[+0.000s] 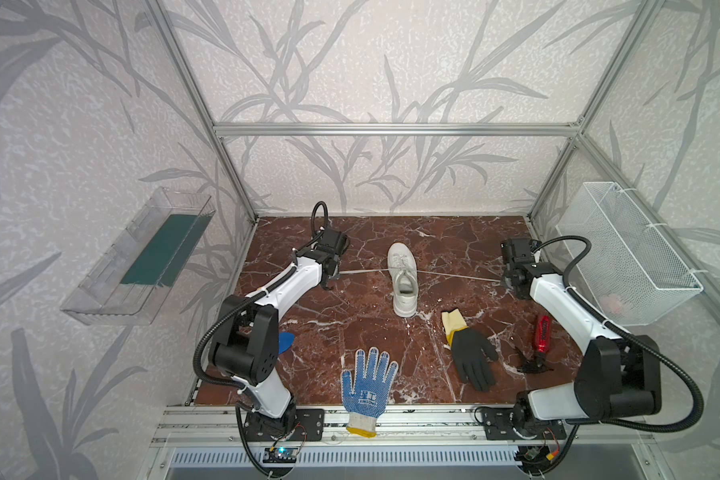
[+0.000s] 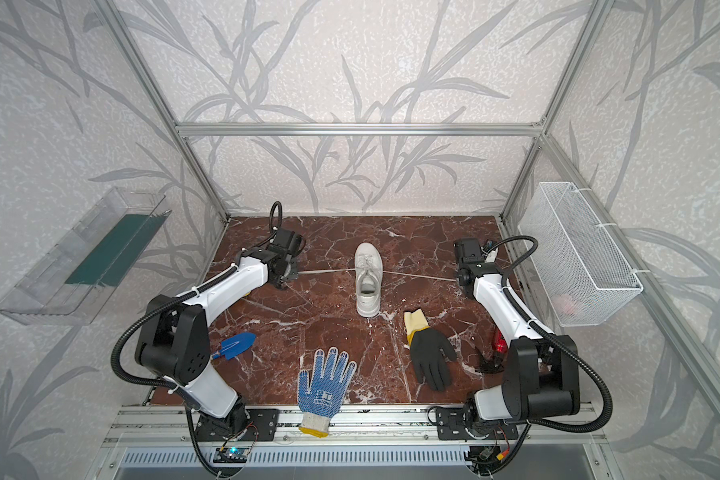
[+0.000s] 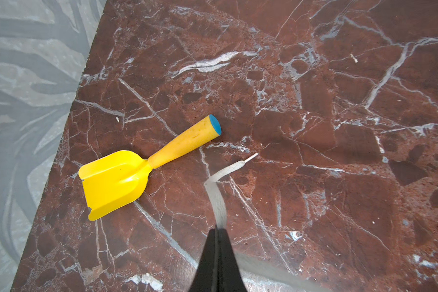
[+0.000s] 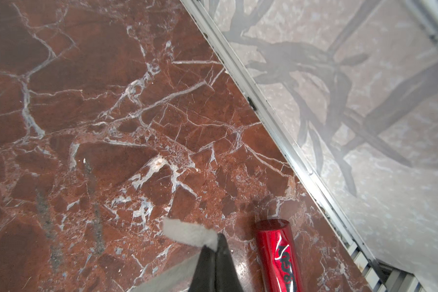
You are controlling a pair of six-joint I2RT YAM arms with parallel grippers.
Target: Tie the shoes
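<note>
The lace already stretches taut from the white sneaker, so next my left gripper lowers it toward the marble [image 3: 228,216] beside the yellow scoop and lets go.
A white sneaker [image 1: 404,282] [image 2: 368,282] stands mid-table, toe toward the back wall. Its two laces are stretched out taut to either side. My left gripper [image 1: 333,277] [image 2: 287,276] is shut on the left lace [image 1: 362,272], well left of the shoe. In the left wrist view the lace [image 3: 216,199] runs out past the closed fingertips [image 3: 216,231], its end lying on the marble. My right gripper [image 1: 506,282] [image 2: 459,280] is shut on the right lace [image 1: 458,276]. In the right wrist view a short frayed lace end [image 4: 185,233] sticks out of the closed fingertips [image 4: 216,240].
A yellow scoop [image 3: 116,182] lies under the left arm, a blue scoop [image 2: 235,343] nearer the front. A blue-dotted glove [image 1: 368,382], a black glove [image 1: 470,357] and a red bottle [image 1: 542,336] [image 4: 278,255] lie in front. A wire basket [image 1: 628,253] hangs right, a clear tray [image 1: 138,257] left.
</note>
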